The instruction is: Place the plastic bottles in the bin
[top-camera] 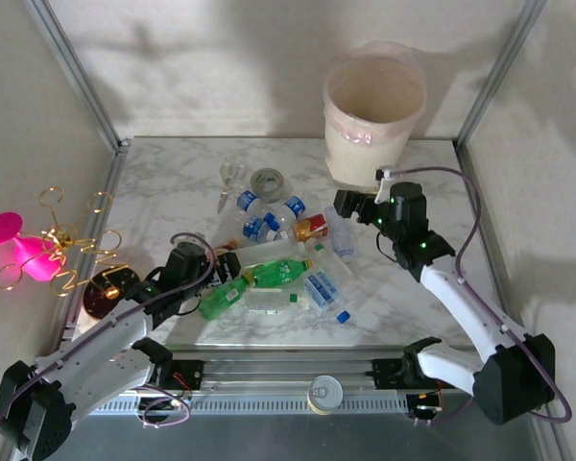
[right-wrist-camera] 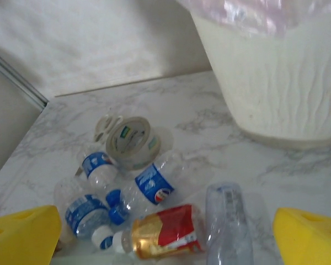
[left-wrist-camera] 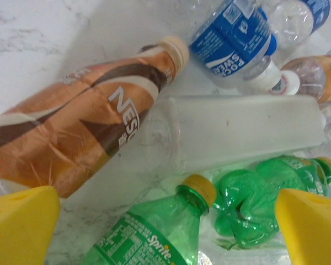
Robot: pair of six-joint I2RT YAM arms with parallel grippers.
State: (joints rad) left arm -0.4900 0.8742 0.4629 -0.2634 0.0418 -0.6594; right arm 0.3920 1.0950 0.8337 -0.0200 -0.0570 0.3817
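Observation:
My left gripper is higher than the Sprite bottle's green label (top-camera: 228, 295) (left-wrist-camera: 140, 241) and out past it; the label is nearer my base. Next it will move back and down and turn to match the bottle's slant.
Several plastic bottles lie heaped mid-table (top-camera: 283, 254). My left gripper (top-camera: 226, 266) hangs open over a green Sprite bottle (left-wrist-camera: 154, 232) with a yellow cap; a crushed green bottle (left-wrist-camera: 265, 193), a frosted white bottle (left-wrist-camera: 243, 130) and a brown Nescafe bottle (left-wrist-camera: 71, 132) lie beyond. My right gripper (top-camera: 350, 206) is open above a clear bottle (right-wrist-camera: 229, 221) and a red-and-gold labelled bottle (right-wrist-camera: 165, 232), with blue-labelled bottles (right-wrist-camera: 151, 185) past them. The cream bin (top-camera: 374, 115) with its pinkish liner stands at the back right, also close in the right wrist view (right-wrist-camera: 276, 77).
A grey tape roll (top-camera: 268, 181) and scissors (top-camera: 228, 182) lie behind the heap; the tape roll (right-wrist-camera: 133, 142) shows in the right wrist view. A pink and gold wire ornament (top-camera: 38, 250) stands on the table at its left edge. A metal can (top-camera: 324, 392) rests on the front rail.

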